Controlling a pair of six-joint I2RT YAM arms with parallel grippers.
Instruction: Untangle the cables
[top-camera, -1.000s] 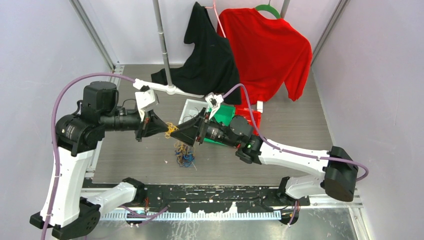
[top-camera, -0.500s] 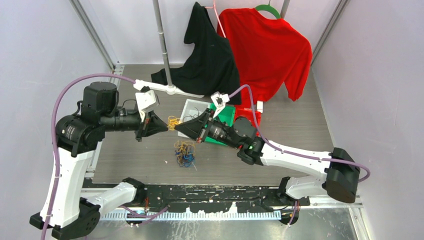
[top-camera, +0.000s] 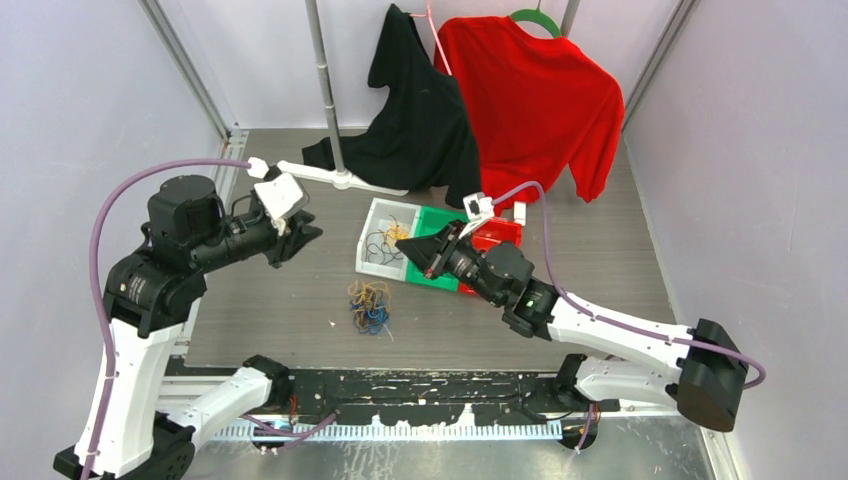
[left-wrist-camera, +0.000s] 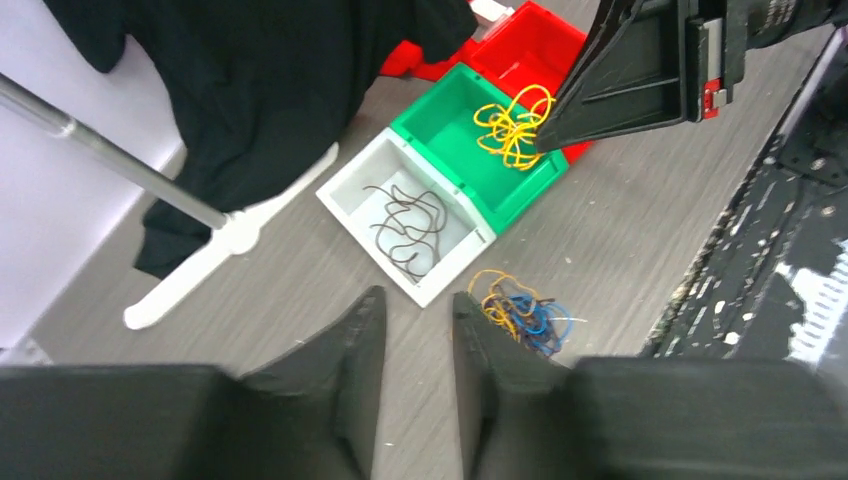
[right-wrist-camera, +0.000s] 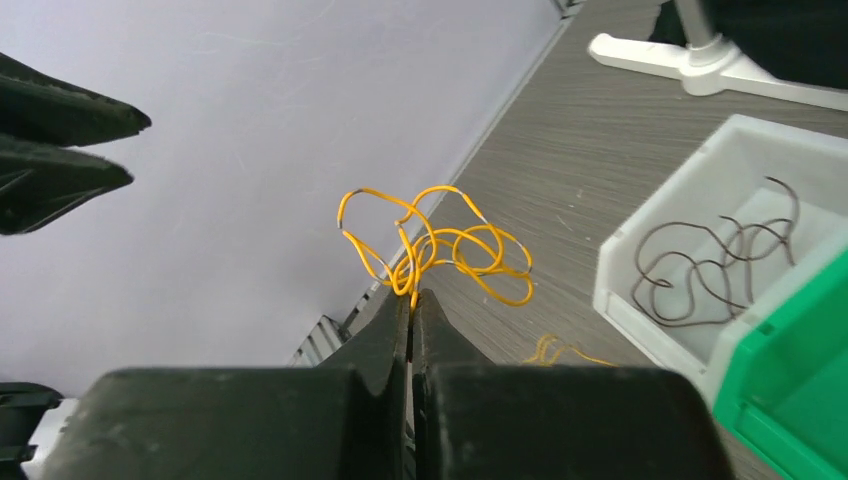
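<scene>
The right gripper swings over the red bin, tips downward and releases the cable next. The red bin lies below and to its right in the top view.
My right gripper is shut on a looped yellow-orange cable, and it holds this cable in the air over the green bin. In the top view the right gripper hovers at the seam of the white and green bins. A tangle of blue, yellow and dark cables lies on the table in front of the bins, also in the left wrist view as a tangle. A dark cable rests in the white bin. My left gripper stands open and empty at the left, apart from everything.
A red bin sits to the right of the green bin. Behind them stand a rack pole with a white foot, a black garment and a red sweater. Walls close in on both sides.
The right gripper closed on the yellow cable, then carried it right toward the bins. The left gripper let go of that cable, opened and drew back to the left.
</scene>
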